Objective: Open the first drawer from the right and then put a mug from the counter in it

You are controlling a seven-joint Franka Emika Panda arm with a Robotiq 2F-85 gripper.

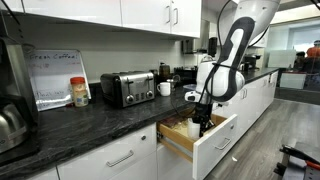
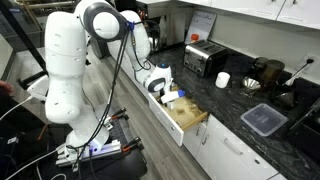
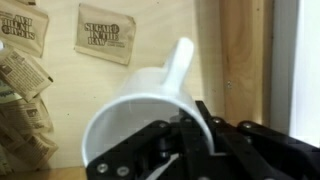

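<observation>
My gripper brings the mug down onto the bare drawer bottom [image 2: 184, 115] [image 3: 205, 78] beside the drawer's wooden side next and releases the mug's rim. That drawer bottom lies below my gripper, clear of sugar packets.
The white drawer [image 1: 216, 141] stands pulled out under the dark counter [image 1: 100, 122]; its light wood inside shows in both exterior views [image 2: 192, 116]. My gripper [image 1: 203, 120] reaches down into it. In the wrist view the gripper [image 3: 190, 130] is shut on the rim wall of a white mug [image 3: 135, 110], whose handle points up and away. The mug hangs over the wooden drawer floor. A second white mug [image 1: 165, 88] stands on the counter by the toaster; it also shows in an exterior view [image 2: 222, 80].
Sugar packets [image 3: 105, 38] lie on the drawer floor, with the drawer's wooden wall [image 3: 245, 60] beside the mug. A chrome toaster [image 1: 127, 88], a jar [image 1: 79, 92], a kettle [image 1: 10, 120] and a clear tray [image 2: 263, 120] stand on the counter. The open drawer front juts into the aisle.
</observation>
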